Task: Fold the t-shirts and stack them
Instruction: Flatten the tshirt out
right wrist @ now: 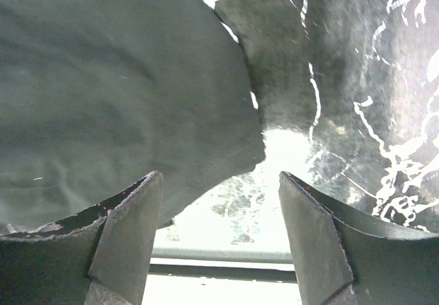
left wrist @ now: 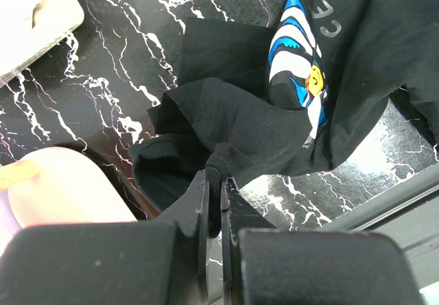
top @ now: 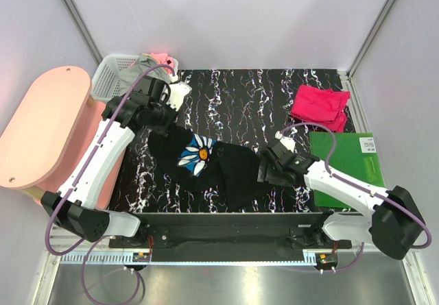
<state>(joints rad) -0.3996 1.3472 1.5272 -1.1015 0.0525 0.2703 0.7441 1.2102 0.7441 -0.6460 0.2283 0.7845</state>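
Note:
Next, my right gripper lowers and brings its open fingers around the black t-shirt's corner [right wrist: 254, 156] on the green board's side.
The black t-shirt [top: 230, 168] with the daisy print [top: 199, 154] lies crumpled in the middle of the dark marbled table. My left gripper [top: 167, 121] is at its far left corner. In the left wrist view it [left wrist: 218, 178] is shut on a pinch of the black cloth [left wrist: 233, 120], which hangs bunched, the print [left wrist: 298, 65] beyond it. My right gripper [top: 266, 169] is open at the shirt's right edge. In the right wrist view it [right wrist: 219, 181] is empty, with the shirt's hem [right wrist: 103, 99] just ahead of its left finger. The crimson-pink t-shirt [top: 321, 105] lies folded at the far right.
A flat green board [top: 346, 168] lies on the right, under my right arm. A white lattice basket [top: 111, 77] with grey and pink clothes stands at the far left corner. A pink oval surface [top: 41, 127] sits left of the table. The table's near edge runs close behind the right gripper.

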